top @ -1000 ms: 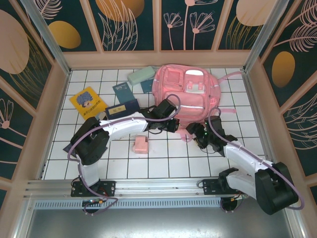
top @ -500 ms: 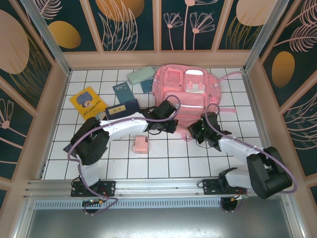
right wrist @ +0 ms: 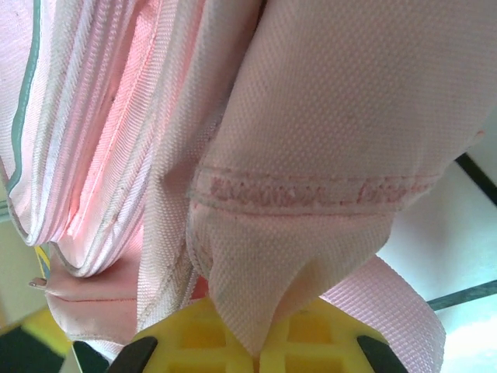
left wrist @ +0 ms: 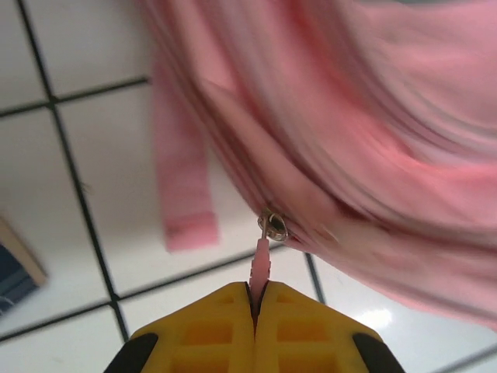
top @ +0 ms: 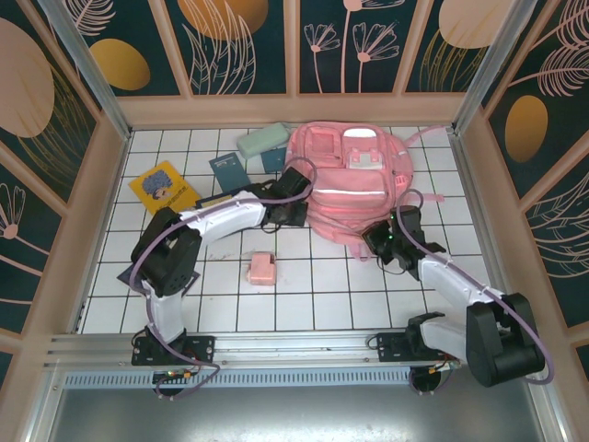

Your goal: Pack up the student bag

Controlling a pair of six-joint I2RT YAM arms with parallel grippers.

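The pull will slip out of my left gripper next as the gripper moves outward along the bag's side edge (top: 291, 155) (left wrist: 203, 116), so the gripper will be empty when it opens there.
The student bag (top: 354, 180) is a big pink backpack lying at the back right of the tiled floor. My left gripper (top: 296, 208) sits at its left edge, shut on the bag's pink zipper pull (left wrist: 260, 263); the yellow jaws (left wrist: 255, 289) pinch the tab just below the metal slider. A loose pink strap (left wrist: 183, 186) lies on the tiles beside it. At the bag's near right corner, my right gripper (top: 376, 242) is shut on a fold of the bag's woven fabric (right wrist: 311, 155), which comes to a point between its jaws (right wrist: 260, 353).
A yellow book (top: 163, 188), a dark blue book (top: 226, 168) and a mint case (top: 262, 140) lie left of the bag. A small pink box (top: 262, 268) sits on the near tiles. Wooden walls enclose the floor.
My right gripper went to the bag's near corner and shut on the fabric. My left gripper drew the zipper pull back and left along the bag's edge. The bag shifted slightly to the right.
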